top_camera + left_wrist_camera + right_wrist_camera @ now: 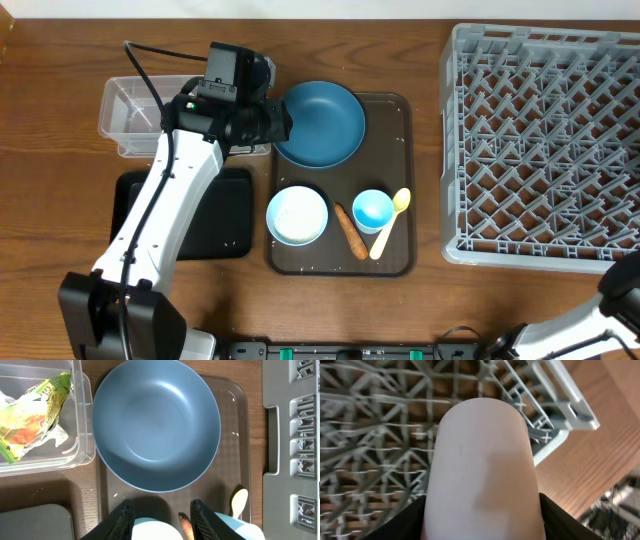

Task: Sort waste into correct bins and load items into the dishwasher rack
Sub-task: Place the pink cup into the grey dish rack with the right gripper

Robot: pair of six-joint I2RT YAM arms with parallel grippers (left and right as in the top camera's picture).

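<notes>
My right gripper lowers the pink cup next, to get it in among the pegs by the grey rack's near corner.
My left gripper hangs open and empty over the brown tray, above the dark-blue bowl, by the clear tub. An orange food stick lies between the white bowl and the light-blue cup, with the pale yellow spoon leaning by the cup. A yellow-green wrapper lies inside the clear tub. The black tray sits below the tub, partly under my left arm. My right gripper is shut on the pink cup, above the near corner of the grey rack.
The brown serving tray holds the bowls, cup, spoon and stick, with a few white grains on it. The rack's handle edge runs close to the tray's right side. Bare wooden table lies around the bins.
</notes>
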